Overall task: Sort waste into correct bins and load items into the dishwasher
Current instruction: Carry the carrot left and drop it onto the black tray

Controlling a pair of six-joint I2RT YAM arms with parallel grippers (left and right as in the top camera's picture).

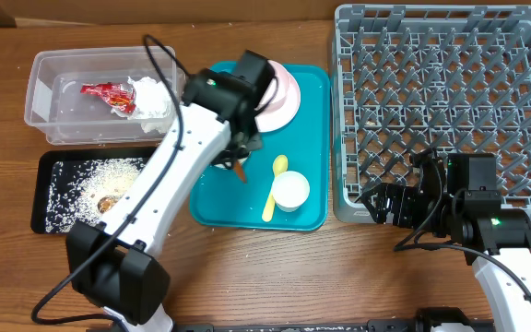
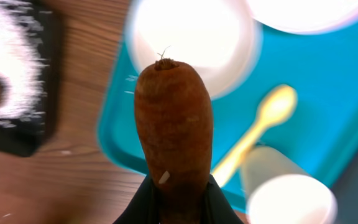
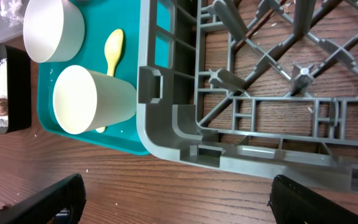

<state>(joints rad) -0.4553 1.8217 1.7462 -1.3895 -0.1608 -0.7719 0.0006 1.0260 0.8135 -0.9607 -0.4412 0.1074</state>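
Note:
I need to move the carrot (image 2: pixel 174 124) across and down onto the black tray's rice (image 2: pixel 12 59), because the rice is below my left gripper and to its left in the overhead view.
My left gripper (image 1: pixel 240 159) is shut on the small orange carrot (image 2: pixel 174 124) and holds it above the left part of the teal tray (image 1: pixel 312 138). Under the carrot is a white bowl (image 2: pixel 191 43), with the white plate (image 1: pixel 280 92) behind it. The yellow spoon (image 1: pixel 274 187) and the white cup (image 1: pixel 291 191) lie on the teal tray. The clear tub (image 1: pixel 40 74) holds the red wrapper (image 1: pixel 107 94) and the napkin (image 1: pixel 151 94). The black tray (image 1: pixel 49 217) holds rice (image 1: pixel 109 175) and a brown scrap (image 1: pixel 107 203). My right gripper (image 3: pixel 179 208) is open and empty over the table.
The grey dish rack (image 1: pixel 441 101) fills the right side and has no dishes in it. Its front left corner (image 3: pixel 166 134) is just ahead of my right gripper (image 1: pixel 383 201). The cup (image 3: pixel 92 99), a bowl (image 3: pixel 51 28) and the spoon (image 3: pixel 112 50) show beyond it.

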